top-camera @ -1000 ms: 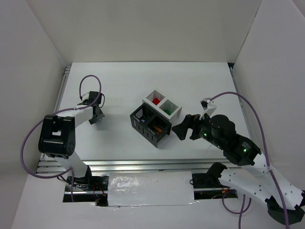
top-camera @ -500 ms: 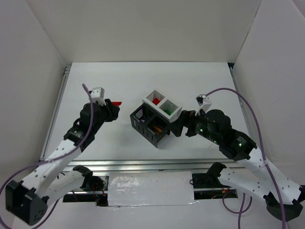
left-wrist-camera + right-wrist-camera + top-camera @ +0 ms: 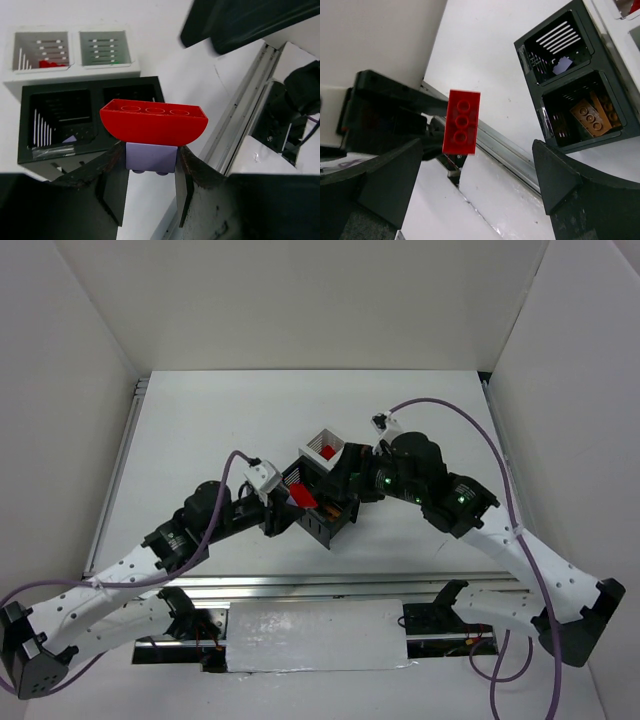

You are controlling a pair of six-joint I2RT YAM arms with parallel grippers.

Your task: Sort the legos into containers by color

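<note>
I will move my left gripper outward over one black container [image 3: 64, 123] with a purple lego in it once the red lego is off, then tilt the gripper down to open it.
My left gripper [image 3: 296, 502] is shut on a light purple lego [image 3: 151, 157] with a longer red lego [image 3: 153, 121] stuck on top. It holds this stack just in front of the black containers [image 3: 318, 522]. The red lego also shows in the top view [image 3: 302, 497] and the right wrist view [image 3: 462, 121]. My right gripper [image 3: 346, 478] is open and empty, hovering over the far-right side of the containers. A white container [image 3: 322, 440] holds a red lego [image 3: 328, 451]. One black container [image 3: 560, 47] holds a purple lego [image 3: 563, 65], the other orange-brown legos [image 3: 590, 117].
The four containers stand clustered in the middle of the white table [image 3: 230, 410]. The second white container [image 3: 105, 47] is hidden under my right arm in the top view. A metal rail [image 3: 300, 585] runs along the near table edge. White walls enclose the table.
My left arm has swung from the table's left side to the black containers, carrying the red-on-purple stack. My right gripper has moved left and further out, over the containers.
</note>
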